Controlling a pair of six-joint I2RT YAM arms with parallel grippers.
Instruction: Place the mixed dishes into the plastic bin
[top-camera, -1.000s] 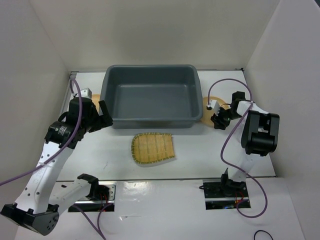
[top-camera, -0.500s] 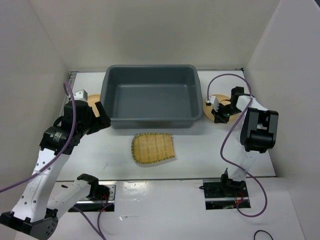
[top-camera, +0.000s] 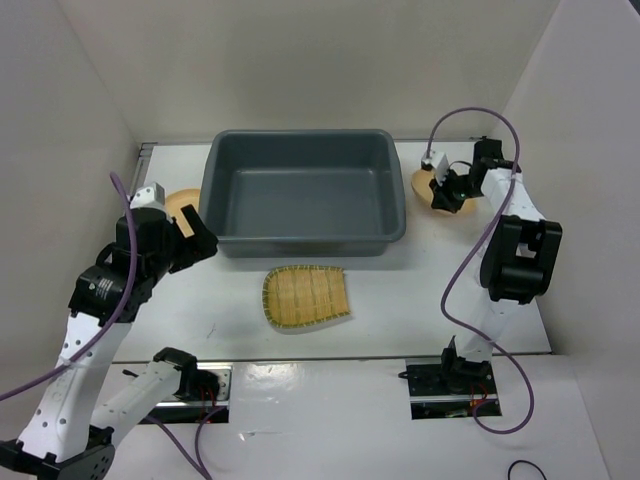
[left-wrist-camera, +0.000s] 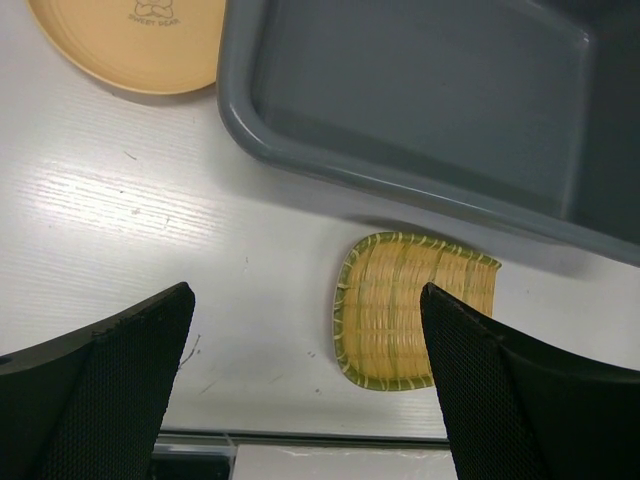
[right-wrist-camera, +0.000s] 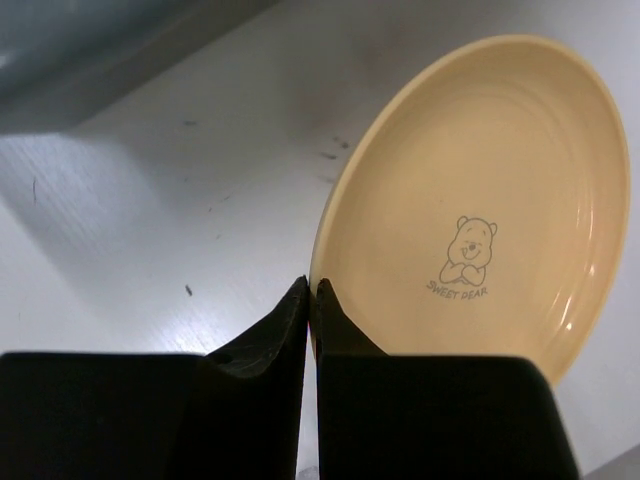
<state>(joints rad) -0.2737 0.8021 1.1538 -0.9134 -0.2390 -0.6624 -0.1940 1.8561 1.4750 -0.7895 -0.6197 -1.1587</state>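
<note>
My right gripper will raise the plate next, over the bin's side between the plate and the bin's empty bottom. Then it will lower the plate inside.
The dark grey plastic bin (top-camera: 300, 242) stands empty at the middle back, also in the left wrist view (left-wrist-camera: 420, 100). The bamboo tray (top-camera: 307, 298) lies in front of it, also in the left wrist view (left-wrist-camera: 415, 310). One tan-orange plate (top-camera: 183, 203) lies flat left of the bin, also in the left wrist view (left-wrist-camera: 130, 45). My left gripper (top-camera: 195, 237) hangs open and empty above the table (left-wrist-camera: 305, 300). My right gripper (top-camera: 447, 188) is shut on the rim of the second plate (right-wrist-camera: 480, 200), held tilted right of the bin (right-wrist-camera: 311, 290). No clear cups show.
White walls close in the table on the left, back and right. The bin's right wall (right-wrist-camera: 80, 50) is close to the held plate. A purple cable loops above the right arm (top-camera: 470, 115).
My right gripper has lifted the plate off the table and carried it back along the bin's right side. My left arm has drawn back to the left and risen.
</note>
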